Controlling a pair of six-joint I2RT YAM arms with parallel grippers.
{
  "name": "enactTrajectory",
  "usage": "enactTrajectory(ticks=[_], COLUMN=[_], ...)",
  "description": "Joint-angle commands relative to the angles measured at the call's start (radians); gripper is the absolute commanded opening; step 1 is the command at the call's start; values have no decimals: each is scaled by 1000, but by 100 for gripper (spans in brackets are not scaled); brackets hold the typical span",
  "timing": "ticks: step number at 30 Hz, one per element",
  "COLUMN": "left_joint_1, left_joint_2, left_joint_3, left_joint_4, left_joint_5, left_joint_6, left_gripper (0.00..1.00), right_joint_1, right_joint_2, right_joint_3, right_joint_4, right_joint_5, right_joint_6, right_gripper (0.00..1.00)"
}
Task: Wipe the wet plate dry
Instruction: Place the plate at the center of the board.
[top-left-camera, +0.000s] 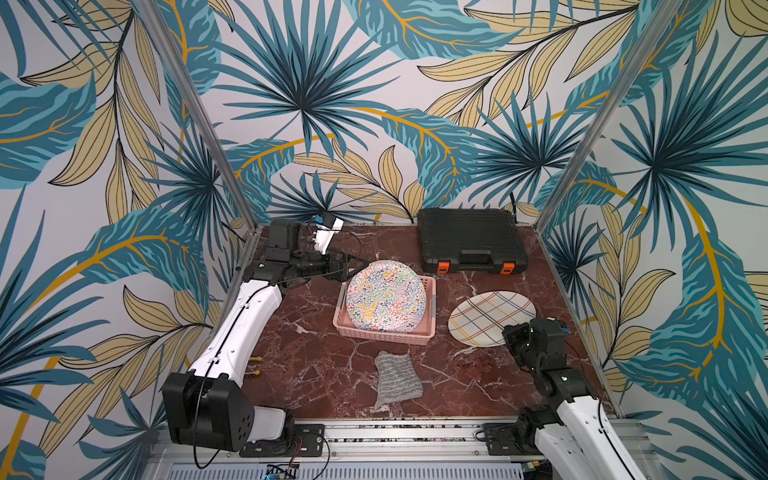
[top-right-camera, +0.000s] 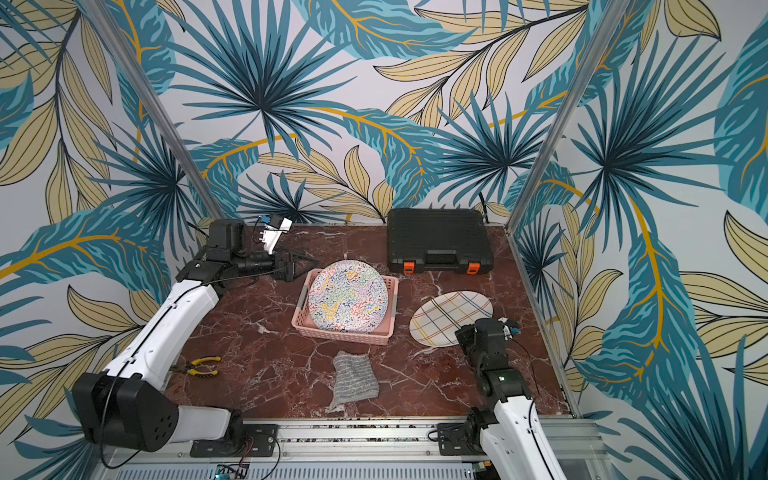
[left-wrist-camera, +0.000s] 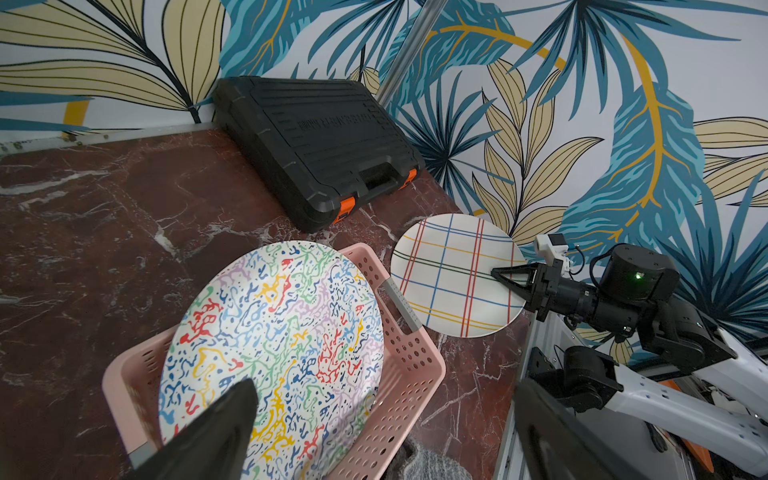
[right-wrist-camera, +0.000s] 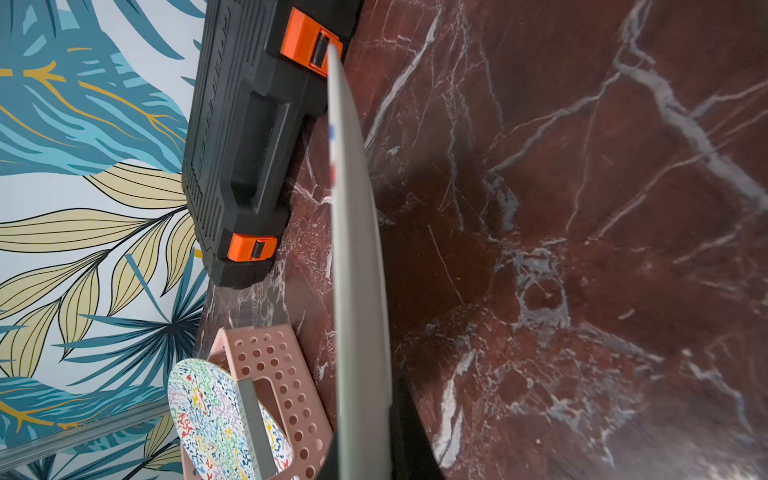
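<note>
I will next move my right gripper gently outward and down to rest the tilted plate on the clear marble below and slightly outward, and let go of its rim.
My right gripper (left-wrist-camera: 497, 274) is shut on the near rim of a white plate (top-left-camera: 490, 316) with coloured plaid lines, holding it tilted above the marble at the right. In the right wrist view that plate (right-wrist-camera: 357, 249) shows edge-on between the jaws. A second plate (top-left-camera: 386, 297) with colourful squiggles leans in a pink basket (top-left-camera: 382, 337) at the centre. My left gripper (top-left-camera: 353, 268) hovers open at that plate's far-left rim, holding nothing. A grey knitted cloth (top-left-camera: 397, 374) lies crumpled in front of the basket. I cannot see wetness on either plate.
A black tool case (top-left-camera: 469, 239) with orange latches lies at the back right. Yellow-handled pliers (top-right-camera: 199, 365) rest by the left arm's base. Patterned walls close in three sides, and a metal rail runs along the front edge.
</note>
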Motion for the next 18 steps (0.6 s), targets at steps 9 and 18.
enactTrajectory(ticks=[9,18], left_joint_1=[7,8], left_joint_2=[-40,-40], left_joint_3=[-24,-41], left_joint_4=[31,64], left_joint_5=[10,23], left_joint_6=[-10,-40], left_gripper=[100,100], right_joint_1=[-205,-224], right_joint_2=[331,411], right_joint_3=[-52,-65], right_joint_4=[300,262], right_joint_5=[-313,-256], right_joint_6=[-9,-86], right_gripper=[3,16])
